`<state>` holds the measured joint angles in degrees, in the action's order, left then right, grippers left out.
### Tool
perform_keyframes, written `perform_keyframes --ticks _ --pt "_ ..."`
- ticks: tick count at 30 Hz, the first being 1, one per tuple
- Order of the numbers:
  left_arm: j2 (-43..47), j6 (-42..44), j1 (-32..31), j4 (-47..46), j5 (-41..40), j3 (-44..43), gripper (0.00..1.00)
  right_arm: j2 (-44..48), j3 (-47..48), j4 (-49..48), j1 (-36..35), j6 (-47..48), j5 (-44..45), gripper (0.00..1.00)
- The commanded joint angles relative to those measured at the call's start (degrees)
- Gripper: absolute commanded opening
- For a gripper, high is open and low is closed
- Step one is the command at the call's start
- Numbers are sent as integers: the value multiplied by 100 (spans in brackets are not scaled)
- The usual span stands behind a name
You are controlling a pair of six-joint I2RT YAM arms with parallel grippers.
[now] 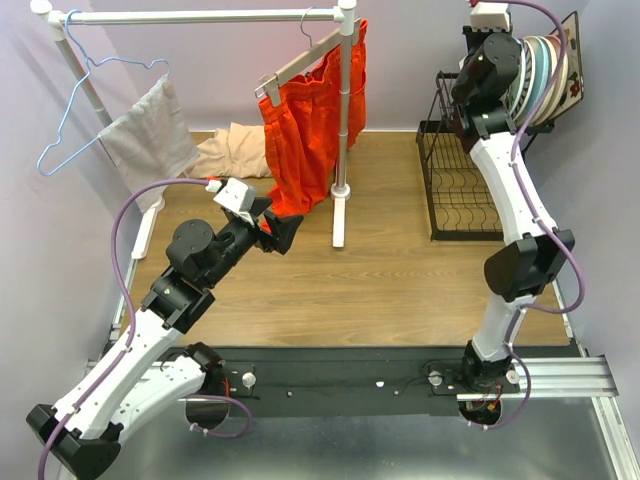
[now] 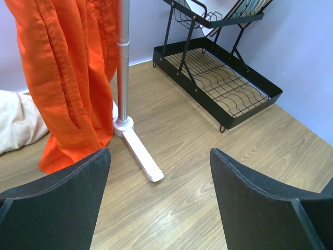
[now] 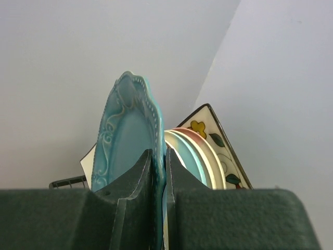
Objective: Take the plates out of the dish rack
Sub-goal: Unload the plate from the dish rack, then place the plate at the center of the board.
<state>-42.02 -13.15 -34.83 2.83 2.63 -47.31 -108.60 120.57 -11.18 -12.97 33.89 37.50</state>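
Note:
Next I need to bring my right gripper back and down to the tabletop between the bar and the dish rack to release the teal plate, because that part of the tabletop is empty.
The black wire dish rack (image 1: pixel 462 190) stands at the back right, also in the left wrist view (image 2: pixel 223 83). Several plates (image 1: pixel 545 75) stand on edge in its upper shelf. In the right wrist view my right gripper (image 3: pixel 159 159) is shut on the rim of a round teal plate (image 3: pixel 127 135). Behind it stand a cream and light-blue plate (image 3: pixel 190 156), a pink-rimmed plate (image 3: pixel 208 156) and a square white plate with flowers (image 3: pixel 218 140). My left gripper (image 1: pixel 283 228) is open and empty above the table's middle, far left of the rack.
A white clothes rail (image 1: pixel 343 150) with an orange garment (image 1: pixel 310 110) stands mid-back, its foot (image 2: pixel 140 153) just ahead of my left fingers. A grey cloth (image 1: pixel 150 135) on a hanger and beige cloth (image 1: pixel 232 150) lie at back left. Walls close behind the rack.

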Motion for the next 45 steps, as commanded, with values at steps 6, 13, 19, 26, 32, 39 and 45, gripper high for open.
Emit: perform_keyframes --ticks 6,13,19,26,32,39,45 --pt "97 -12 46 -81 -8 11 86 1454 -824 317 -118 -1426 -330 1" --pt "115 -12 55 -72 -26 11 86 2184 -1203 1503 -127 -2676 -866 1" --pt "203 5 55 -46 -87 11 86 2984 -1914 2602 -135 -4160 -1376 1" --pt "247 -4 55 -72 -70 29 86 3968 -3310 3455 -135 -5348 -2297 1" --pt "247 5 55 -63 -70 29 86 4662 -4646 3465 -127 -6034 -3150 1" --pt "229 14 55 -63 -96 11 86 5225 -5779 3132 -127 -6911 -3679 1" --pt "124 84 55 7 27 -33 86 5489 -6475 2604 -135 -7859 -3267 1"
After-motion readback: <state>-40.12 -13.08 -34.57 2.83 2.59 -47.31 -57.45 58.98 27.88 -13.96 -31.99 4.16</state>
